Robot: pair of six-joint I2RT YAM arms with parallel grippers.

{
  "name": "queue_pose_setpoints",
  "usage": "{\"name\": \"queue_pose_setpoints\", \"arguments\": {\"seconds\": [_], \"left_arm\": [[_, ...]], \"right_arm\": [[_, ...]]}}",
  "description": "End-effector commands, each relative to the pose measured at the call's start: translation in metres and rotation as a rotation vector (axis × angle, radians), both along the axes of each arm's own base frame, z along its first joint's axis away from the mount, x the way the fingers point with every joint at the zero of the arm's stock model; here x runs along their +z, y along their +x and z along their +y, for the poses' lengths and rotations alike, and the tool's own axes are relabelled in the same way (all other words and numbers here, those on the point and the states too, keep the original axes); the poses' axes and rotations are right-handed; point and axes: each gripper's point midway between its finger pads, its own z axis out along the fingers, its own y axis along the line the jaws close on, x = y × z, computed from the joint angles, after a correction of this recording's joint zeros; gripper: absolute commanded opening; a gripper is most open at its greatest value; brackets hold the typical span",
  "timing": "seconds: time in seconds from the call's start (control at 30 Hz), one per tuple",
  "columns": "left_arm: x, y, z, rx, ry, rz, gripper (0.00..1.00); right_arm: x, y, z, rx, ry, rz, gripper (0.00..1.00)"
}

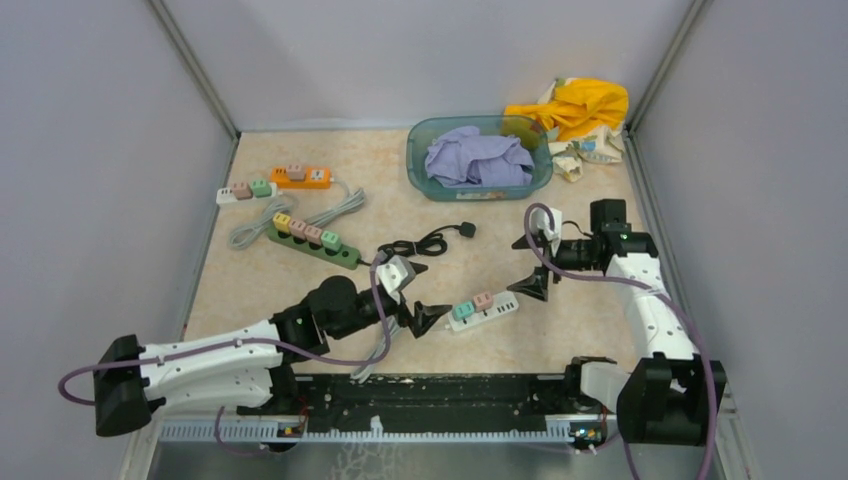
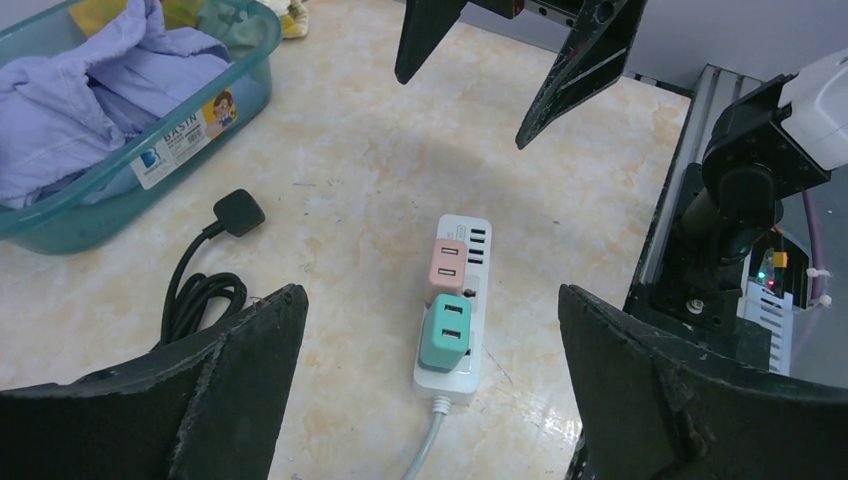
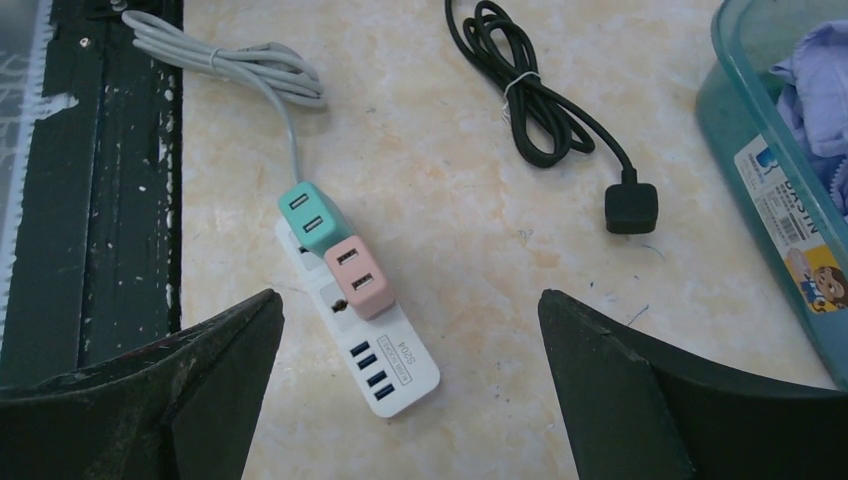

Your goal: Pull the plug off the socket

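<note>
The pink plug [image 1: 483, 300] [image 3: 358, 275] is below my right gripper and to its left in the top view, so next I will turn my right gripper square to the slanting power strip and lower it onto the plug.
A white power strip, the socket [image 1: 497, 309], lies near the table's front middle. A teal plug [image 1: 462, 311] and a pink plug [image 1: 483, 300] are seated in it side by side. The left wrist view has the teal plug [image 2: 446, 332] nearest, then the pink plug [image 2: 446, 268], on the strip [image 2: 471, 237]. My left gripper [image 1: 425, 293] hovers open just left of the strip, holding nothing. My right gripper [image 1: 527, 265] is open just right of it, also empty. From the right wrist, the pink plug [image 3: 358, 275] and teal plug [image 3: 310, 213] show above the open gripper [image 3: 408, 300].
A coiled black cable [image 1: 430, 243] with a loose plug lies behind the strip. A teal basin [image 1: 415, 165] of purple cloth stands at the back. Green [image 1: 312, 240], orange [image 1: 300, 177] and small white [image 1: 245, 190] strips are back left. Yellow cloth [image 1: 575, 105] is back right.
</note>
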Motion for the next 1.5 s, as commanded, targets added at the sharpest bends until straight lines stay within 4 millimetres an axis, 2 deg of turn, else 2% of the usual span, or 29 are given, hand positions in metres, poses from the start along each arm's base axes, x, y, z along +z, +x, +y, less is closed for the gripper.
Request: {"name": "queue_pose_setpoints", "arguments": {"seconds": [0.0,0.17,0.43,0.57,0.77,1.03,1.17,1.27,1.47], "left_arm": [[-0.006,-0.004,-0.004,-0.024,-0.027,0.024,1.0],[-0.018,-0.009,-0.004,-0.045,-0.031,0.028,1.0],[-0.033,-0.012,-0.004,-0.046,-0.085,0.099,1.0],[-0.032,-0.02,-0.006,-0.089,-0.119,0.1,1.0],[-0.041,-0.023,-0.009,-0.116,-0.106,0.085,1.0],[-0.049,-0.029,-0.016,-0.174,-0.063,0.063,0.99],[-0.054,-0.026,-0.019,-0.168,-0.05,0.062,0.98],[-0.06,-0.023,-0.023,-0.161,-0.028,0.065,0.93],[-0.076,-0.019,-0.037,-0.176,0.048,0.082,0.86]], "right_arm": [[0.016,-0.012,0.01,0.126,0.061,-0.119,0.99],[0.013,-0.016,0.015,0.157,0.063,-0.099,0.99],[-0.017,-0.023,0.021,0.226,-0.074,-0.131,0.99],[-0.022,-0.025,0.024,0.247,-0.087,-0.155,0.99],[-0.034,-0.04,0.034,0.332,-0.101,-0.169,0.99],[-0.059,-0.06,0.05,0.449,-0.139,-0.167,0.9],[-0.066,-0.054,0.054,0.445,-0.191,-0.166,0.8],[-0.07,-0.05,0.057,0.438,-0.22,-0.159,0.74],[-0.081,-0.034,0.057,0.375,-0.296,-0.165,0.69]]}}
